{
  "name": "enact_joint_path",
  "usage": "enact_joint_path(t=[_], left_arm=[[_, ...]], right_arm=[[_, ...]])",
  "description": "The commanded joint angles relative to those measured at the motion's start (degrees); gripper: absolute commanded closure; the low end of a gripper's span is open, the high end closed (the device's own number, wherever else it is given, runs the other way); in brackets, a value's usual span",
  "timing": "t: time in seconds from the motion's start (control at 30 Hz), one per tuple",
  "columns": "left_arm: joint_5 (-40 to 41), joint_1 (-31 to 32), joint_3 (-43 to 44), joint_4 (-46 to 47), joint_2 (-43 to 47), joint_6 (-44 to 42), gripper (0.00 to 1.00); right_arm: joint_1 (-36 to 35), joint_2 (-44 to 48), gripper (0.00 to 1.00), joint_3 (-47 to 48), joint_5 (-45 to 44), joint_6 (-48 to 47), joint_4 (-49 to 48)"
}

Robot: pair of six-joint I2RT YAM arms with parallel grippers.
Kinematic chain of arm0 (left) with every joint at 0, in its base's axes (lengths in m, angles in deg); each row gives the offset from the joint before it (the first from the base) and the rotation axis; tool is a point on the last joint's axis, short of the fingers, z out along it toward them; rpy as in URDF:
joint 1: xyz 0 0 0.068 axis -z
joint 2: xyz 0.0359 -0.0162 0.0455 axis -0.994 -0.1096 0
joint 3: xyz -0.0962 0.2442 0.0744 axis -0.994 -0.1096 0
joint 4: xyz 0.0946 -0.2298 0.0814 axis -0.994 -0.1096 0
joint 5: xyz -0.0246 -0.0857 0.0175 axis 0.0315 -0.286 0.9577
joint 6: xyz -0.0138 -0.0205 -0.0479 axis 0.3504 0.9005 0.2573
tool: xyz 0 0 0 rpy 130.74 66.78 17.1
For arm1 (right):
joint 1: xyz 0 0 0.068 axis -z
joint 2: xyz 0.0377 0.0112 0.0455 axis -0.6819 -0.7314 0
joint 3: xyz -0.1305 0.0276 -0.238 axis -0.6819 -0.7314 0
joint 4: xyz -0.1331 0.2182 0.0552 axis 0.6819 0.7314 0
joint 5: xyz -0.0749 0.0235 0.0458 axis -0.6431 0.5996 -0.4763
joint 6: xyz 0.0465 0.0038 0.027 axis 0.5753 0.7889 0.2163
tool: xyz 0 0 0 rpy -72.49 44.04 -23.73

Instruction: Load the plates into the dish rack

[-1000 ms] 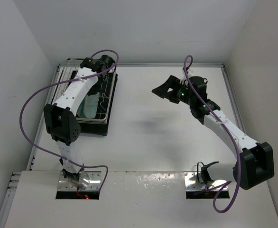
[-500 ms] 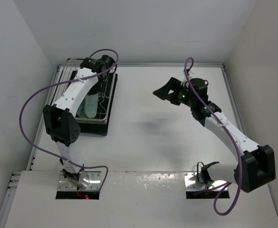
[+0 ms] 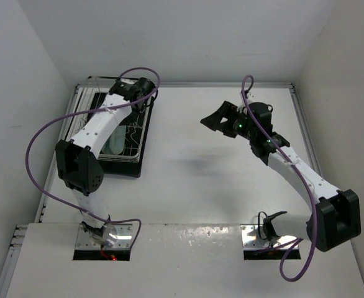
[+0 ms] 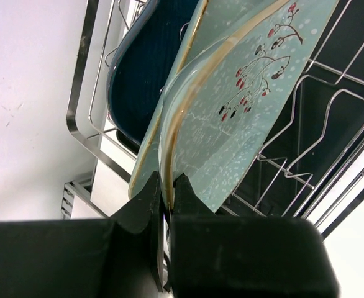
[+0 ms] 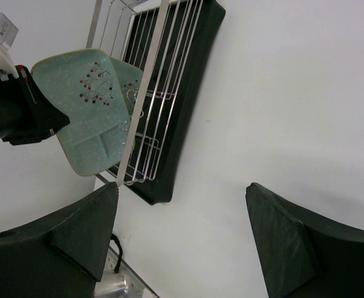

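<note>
I will shift the plate in my left gripper off the second mint plate (image 4: 146, 155) next, down among the empty wires beside it, because both plates crowd together.
My left gripper (image 4: 168, 183) is shut on the cream rim of a mint-green plate (image 4: 244, 118) with a red-berry branch pattern. The plate stands on edge, tilted, among the wires of the dish rack (image 4: 331, 124). Right behind it leans a second mint plate (image 4: 146, 155), and behind that a dark blue plate (image 4: 148, 81). The right wrist view shows the held plate (image 5: 86, 105) at the rack's (image 5: 163, 93) near end. My right gripper (image 3: 210, 119) hangs open and empty over the bare table, well right of the rack (image 3: 146, 124).
The rack sits on a black drip tray (image 3: 123, 167) at the table's back left, close to the left wall. Purple cables loop off both arms. White walls close in on the left, back and right.
The left arm's wrist has shifted slightly right and toward the front over the rack, still holding the mint plate. The right arm has barely moved.
</note>
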Motion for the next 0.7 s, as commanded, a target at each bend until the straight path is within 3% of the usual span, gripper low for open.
enact_joint_path(t=[0.0, 0.4, 0.67], left_arm=[[9.05, -0.60, -0.17, 0.14, 0.76, 1.57, 1.00], [7.12, -0.60, 2.38, 0.14, 0.06, 2.89, 0.99], [7.73, -0.60, 0.54, 0.14, -2.57, 5.52, 0.92]], right_arm=[[-0.23, 1.76, 0.17, 0.57, -0.80, -0.65, -0.44], [-0.23, 2.38, 0.16, -0.14, -1.86, -1.09, 0.18], [-0.23, 2.37, 0.16, 0.22, -1.68, -1.26, 0.44]])
